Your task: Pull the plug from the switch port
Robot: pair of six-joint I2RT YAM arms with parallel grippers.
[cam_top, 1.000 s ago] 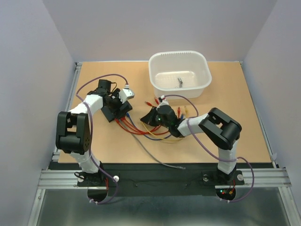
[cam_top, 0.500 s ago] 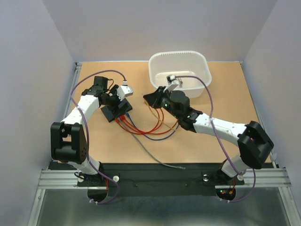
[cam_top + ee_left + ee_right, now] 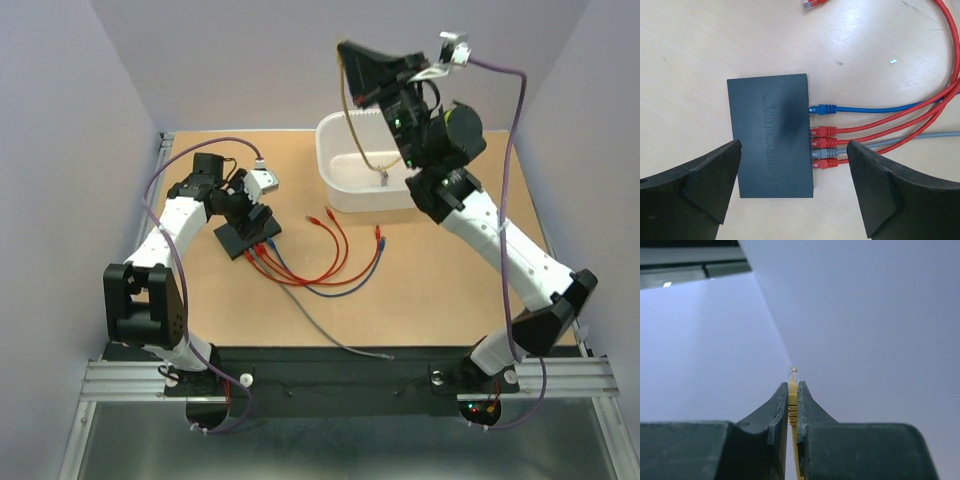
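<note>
My right gripper holds the yellow plug. I should lower that gripper toward the white tub, tip its fingers down and then let go of the plug there.
The black switch lies on the table at the left; in the left wrist view it has a blue plug, red plugs and a grey plug in its ports. My left gripper hovers just above it, open and empty, jaws either side of the switch. My right gripper is raised high over the white tub, shut on a yellow plug. Its yellow cable hangs down into the tub.
The white tub stands at the back centre. Red, blue and grey cables loop from the switch across the table middle, with loose red plug ends. A grey cable end reaches the front edge.
My right arm has swung up from the table middle to high above the tub, carrying the yellow plug and cable. The left gripper has stayed over the switch.
</note>
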